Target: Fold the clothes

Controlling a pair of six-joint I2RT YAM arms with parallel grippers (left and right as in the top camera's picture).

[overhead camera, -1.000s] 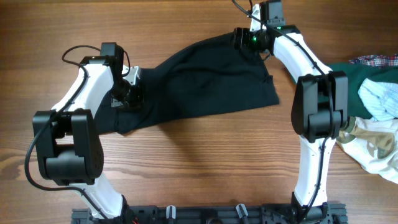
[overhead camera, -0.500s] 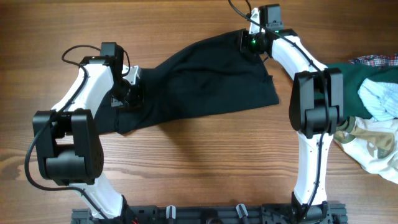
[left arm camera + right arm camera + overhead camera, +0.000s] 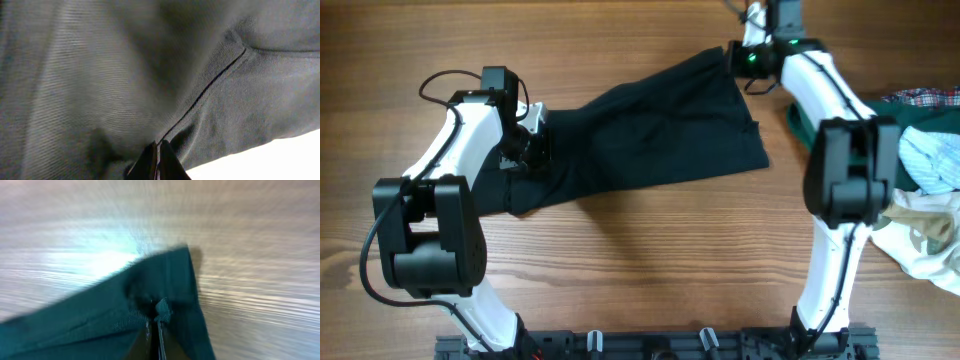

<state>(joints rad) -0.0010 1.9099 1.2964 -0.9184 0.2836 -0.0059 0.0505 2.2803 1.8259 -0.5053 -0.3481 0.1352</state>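
Observation:
My right gripper draws back toward the shirt's near corner (image 3: 758,160) next, because the shirt's pinched corner still stretches toward the table's back edge.
The clothes, a black polo shirt (image 3: 650,130), lie spread across the middle of the wooden table (image 3: 650,260). My left gripper (image 3: 532,150) is shut on the shirt's left edge. In the left wrist view its closed fingertips (image 3: 157,146) pinch the black fabric (image 3: 115,75) beside a seam. My right gripper (image 3: 738,58) is shut on the shirt's far right corner, near the table's back edge. In the right wrist view that corner of fabric (image 3: 165,280) is bunched between the closed tips of the right gripper (image 3: 155,319), lifted over the wood.
A pile of other garments lies at the right edge: a dark green one (image 3: 880,115), a pale blue striped one (image 3: 930,160), a cream one (image 3: 925,245) and a plaid piece (image 3: 920,97). The arms' bases stand along the front edge.
My right gripper has shut on the shirt's far corner and drawn it toward the back right, stretching that side. The left gripper has stayed shut in place.

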